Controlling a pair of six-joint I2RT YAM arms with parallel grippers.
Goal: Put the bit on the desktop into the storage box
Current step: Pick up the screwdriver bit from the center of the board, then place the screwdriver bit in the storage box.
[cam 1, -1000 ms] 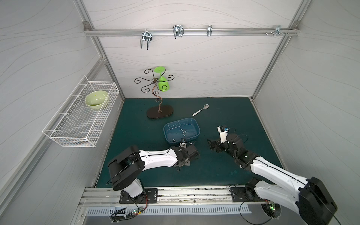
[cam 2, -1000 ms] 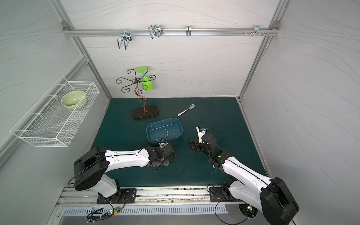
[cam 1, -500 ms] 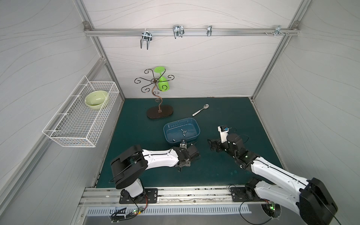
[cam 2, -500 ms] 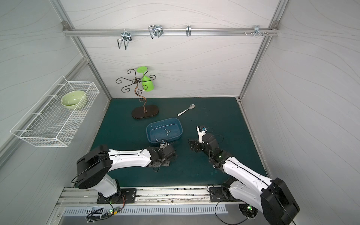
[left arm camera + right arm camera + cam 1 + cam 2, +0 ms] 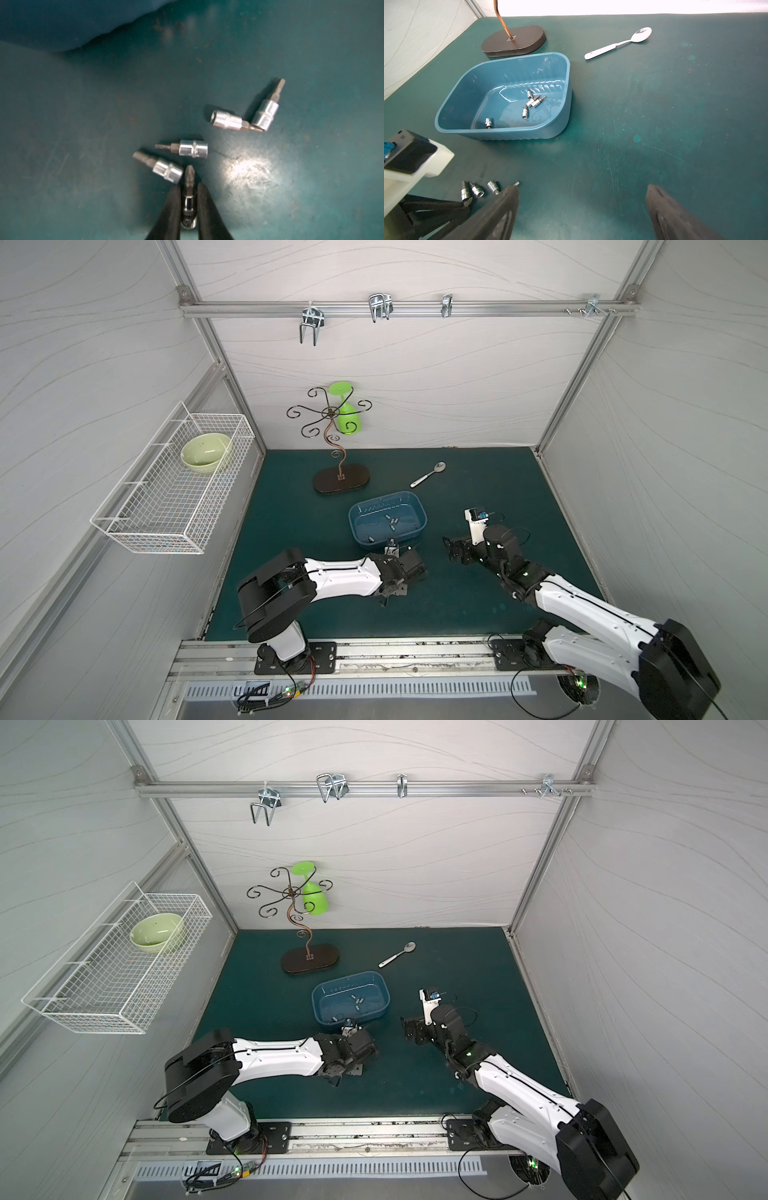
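The storage box's raised side blocks a low path, so next my left gripper needs to go up and outward past the box's near rim, over the box's bottom, and release the bit.
In the left wrist view my left gripper is shut on a bit, a Phillips tip with a chrome socket end, low over the desktop. Several more bits lie just ahead: one, another, and a touching pair. In both top views the left gripper sits just in front of the blue storage box, and it hides these bits. The box holds several bits. My right gripper stands open and empty to the right of the box.
A dark oval stand base with a curly metal tree and a green glass is behind the box. A spoon lies at the back. A wire basket holding a green bowl hangs on the left wall.
The left arm's elbow has shifted a little to the right while its wrist stays in front of the box. The right arm has not moved.
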